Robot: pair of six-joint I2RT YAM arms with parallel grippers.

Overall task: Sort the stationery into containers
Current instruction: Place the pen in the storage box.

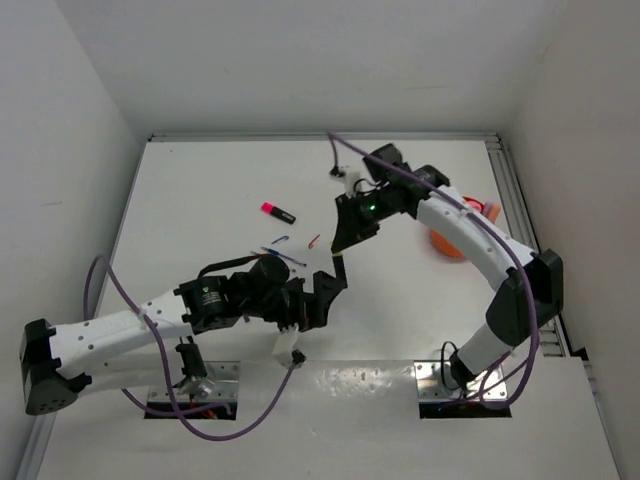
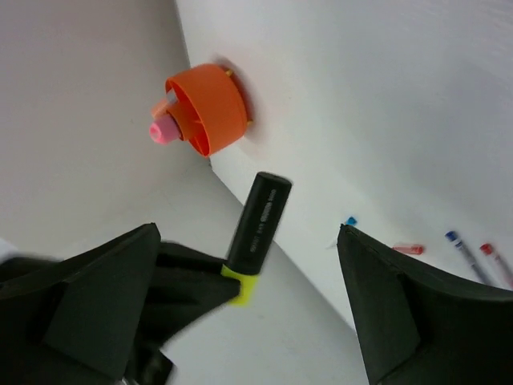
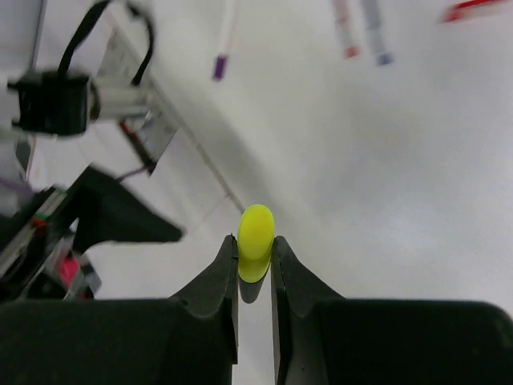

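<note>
The right gripper swings to the right in the top view next and lowers the marker into the orange bowl [image 1: 447, 245], since the bowl already holds a pink-tipped item.
My right gripper [image 3: 255, 258] is shut on a black marker [image 3: 256, 234] with a yellow cap, holding it above the table centre [image 1: 340, 266]. In the left wrist view the marker [image 2: 258, 224] hangs between my left fingers without touching them. My left gripper [image 1: 325, 287] is open and empty, just below the right gripper [image 1: 346, 243]. The orange bowl [image 2: 207, 108] holds a pink-tipped item [image 2: 163, 130]. From above, the bowl [image 1: 447, 245] is partly hidden behind the right arm. A pink marker [image 1: 278, 211] and thin pens [image 1: 285, 252] lie on the table.
Blue and red pens [image 2: 461, 245] lie to the right in the left wrist view, and they also show at the top of the right wrist view [image 3: 373, 28]. The arm mounts [image 1: 195, 385] sit at the near edge. White walls enclose the table.
</note>
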